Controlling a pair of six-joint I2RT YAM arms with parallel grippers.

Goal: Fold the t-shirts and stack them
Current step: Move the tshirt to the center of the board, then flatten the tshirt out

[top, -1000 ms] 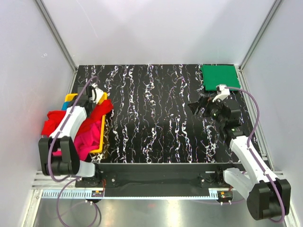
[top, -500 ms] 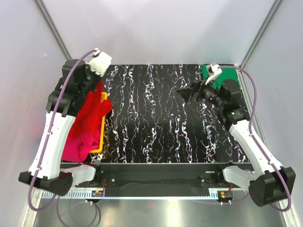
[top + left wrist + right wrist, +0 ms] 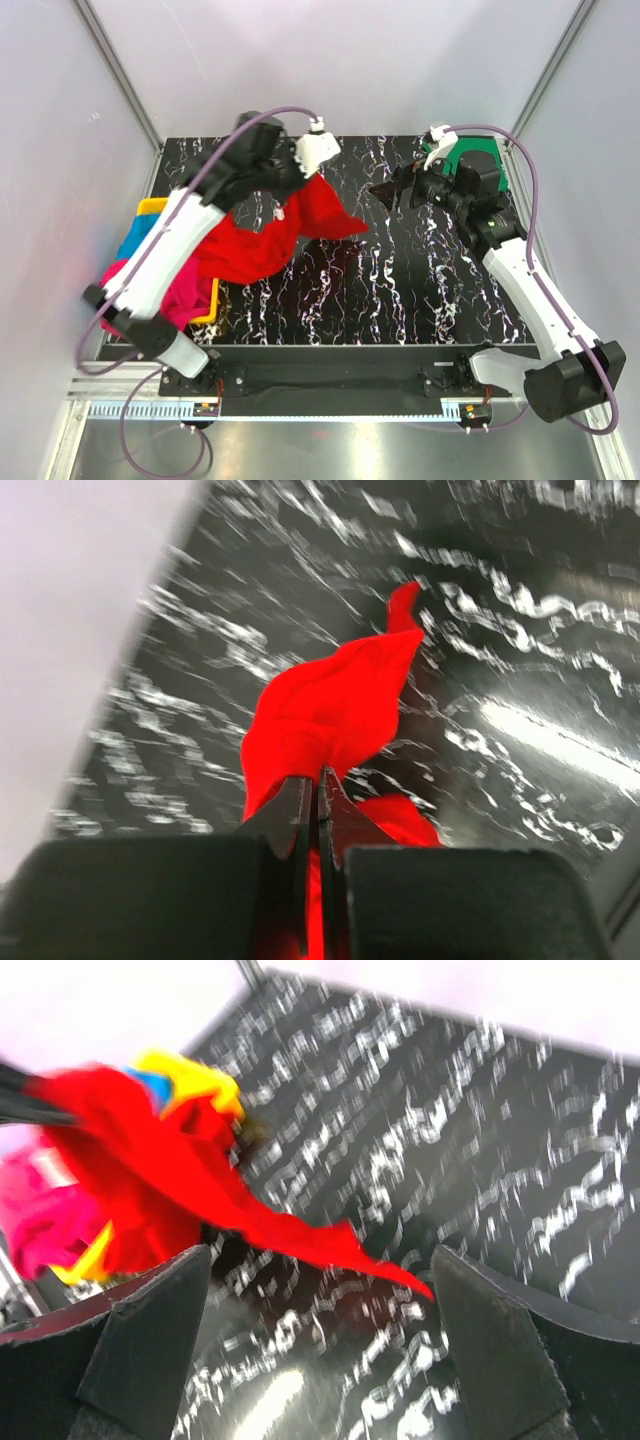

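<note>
My right gripper is about to go down and to the left in the top view onto the red t-shirt's edge by its tip (image 3: 357, 228) (image 3: 398, 1274), because that end of the t-shirt hangs loose.
My left gripper (image 3: 297, 180) is shut on the bright red t-shirt (image 3: 285, 230) and holds it up over the left-middle of the table; the cloth trails back toward the tray. In the left wrist view the red t-shirt (image 3: 335, 705) hangs from between the closed jaws (image 3: 318, 785). My right gripper (image 3: 385, 192) is open and empty, above the table to the right of the red shirt's tip (image 3: 395, 1272). The magenta pink t-shirt (image 3: 185, 295) and a bit of the turquoise blue t-shirt (image 3: 137, 240) lie in the tray. The dark green t-shirt (image 3: 475, 160) lies folded at the far right corner.
The yellow tray (image 3: 150, 207) stands at the table's left edge. The table (image 3: 400, 290) is black with white marbling. White walls with metal posts close in the back and both sides.
My left arm has lifted the red t-shirt out of the tray and swung it right, toward the table's middle. My right gripper has moved up and left from beside the green shirt.
</note>
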